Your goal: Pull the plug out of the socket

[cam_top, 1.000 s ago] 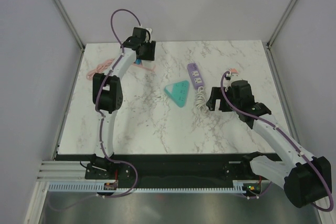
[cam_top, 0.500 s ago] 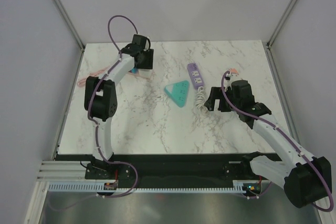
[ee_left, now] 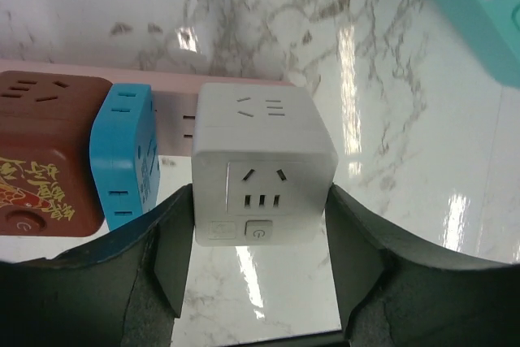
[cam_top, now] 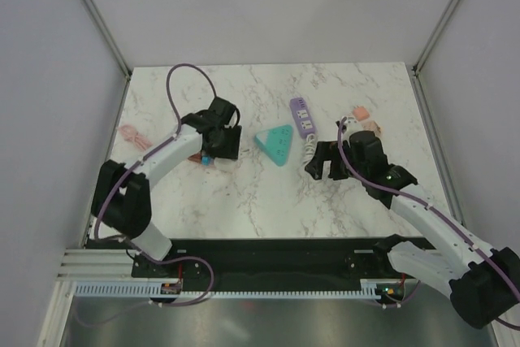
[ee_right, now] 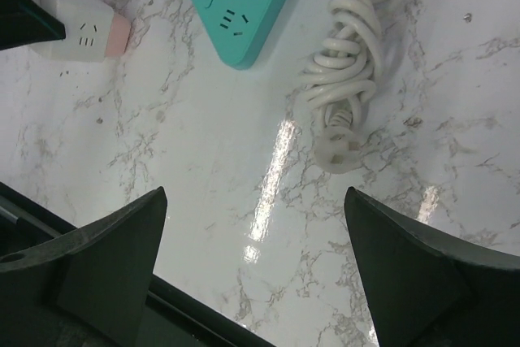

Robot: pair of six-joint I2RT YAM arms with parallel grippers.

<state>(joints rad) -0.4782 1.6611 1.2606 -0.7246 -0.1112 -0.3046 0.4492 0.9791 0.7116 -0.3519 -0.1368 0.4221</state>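
My left gripper will pull the white cube plug point(ee_left: 264, 168) back and release it still on the pink power strip, which will slide back along with it.
A white cube plug point(ee_left: 264, 168) sits in a pink power strip point(ee_left: 175, 111), next to a blue cube point(ee_left: 126, 156) and a red-brown cube point(ee_left: 45, 152). My left gripper point(cam_top: 221, 152) is shut on the white cube, one finger on each side point(ee_left: 260, 217), low over the table's left-middle. The white cube also shows in the right wrist view point(ee_right: 77, 26), with the strip's pink end point(ee_right: 120, 34) beside it. My right gripper point(cam_top: 319, 164) is open and empty point(ee_right: 253, 197) above bare marble, just near of the coiled white cable.
A teal triangular power strip point(cam_top: 274, 144) lies mid-table. A purple strip point(cam_top: 302, 115) lies behind it with its coiled white cable point(ee_right: 349, 54) and loose plug point(ee_right: 345, 152). The pink strip's cord point(cam_top: 134, 136) trails left. A small pink object point(cam_top: 363, 115) lies at the right.
My left arm has drawn back from the far-left corner toward the table's middle, bringing the pink strip and its cubes along. My right gripper has shifted slightly left and nearer.
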